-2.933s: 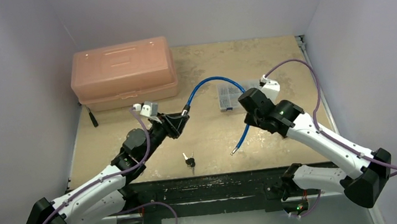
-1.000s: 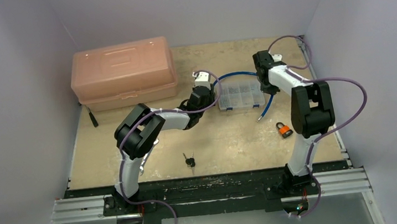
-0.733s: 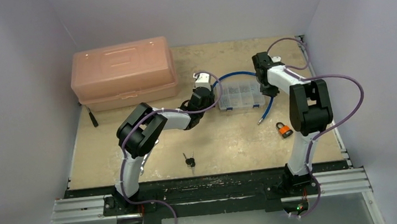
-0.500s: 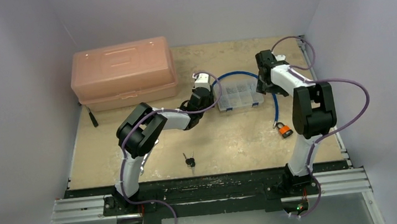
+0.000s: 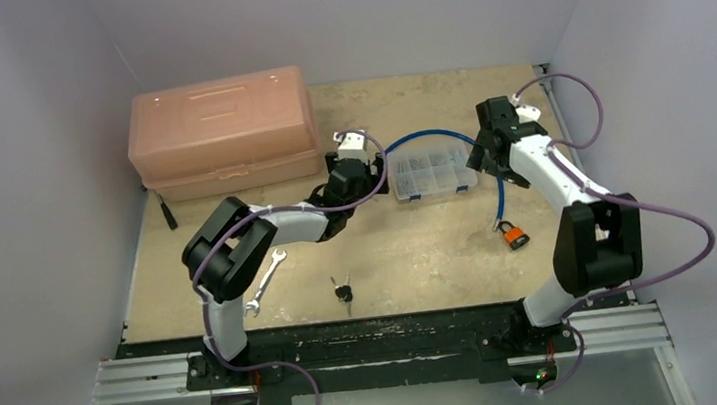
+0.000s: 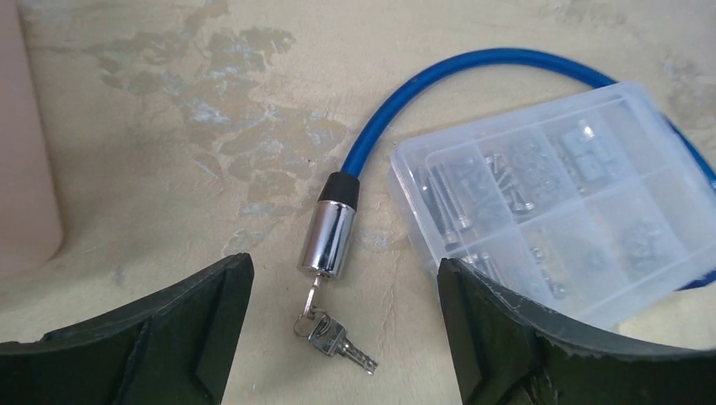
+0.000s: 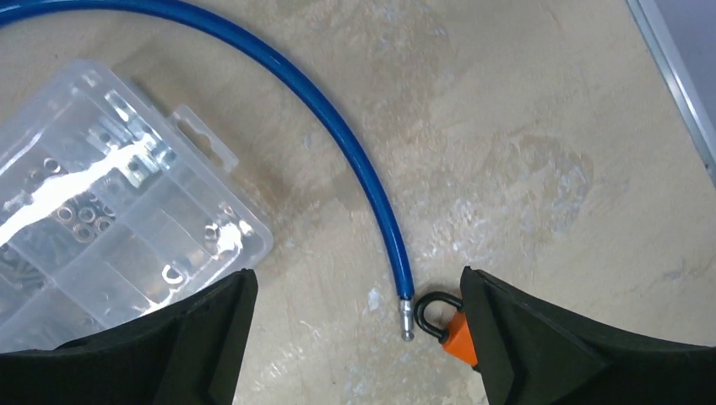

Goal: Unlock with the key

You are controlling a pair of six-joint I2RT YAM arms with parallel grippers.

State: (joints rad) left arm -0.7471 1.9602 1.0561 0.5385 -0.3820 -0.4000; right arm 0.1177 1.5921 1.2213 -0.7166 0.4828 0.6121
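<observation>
My right gripper needs to move back and turn first, because the padlock is nearer the base. Then it can lower onto the body of the orange padlock (image 7: 457, 334).
A blue cable lock (image 5: 433, 136) curves round the back of the clear parts box. Its chrome cylinder (image 6: 329, 236) lies on the table in the left wrist view. A small ring hangs from the cylinder's keyhole end, with a silver key (image 6: 338, 336) flat on the table. My left gripper (image 6: 346, 337) stands open just short of that cylinder, touching nothing. The cable's bare pin end (image 7: 407, 316) rests beside an orange padlock (image 7: 457, 334). My right gripper (image 7: 355, 337) is open above that end and holds nothing.
A clear parts box (image 5: 432, 172) sits between the two grippers. A pink toolbox (image 5: 221, 131) stands at the back left, with a black tool (image 5: 168, 214) by its corner. A wrench (image 5: 264, 278) and a second small key bunch (image 5: 343, 291) lie near the front edge.
Both grippers opened and let go of the cable. Its free end swung down to the orange padlock. The right arm moved right, the left moved down and across.
</observation>
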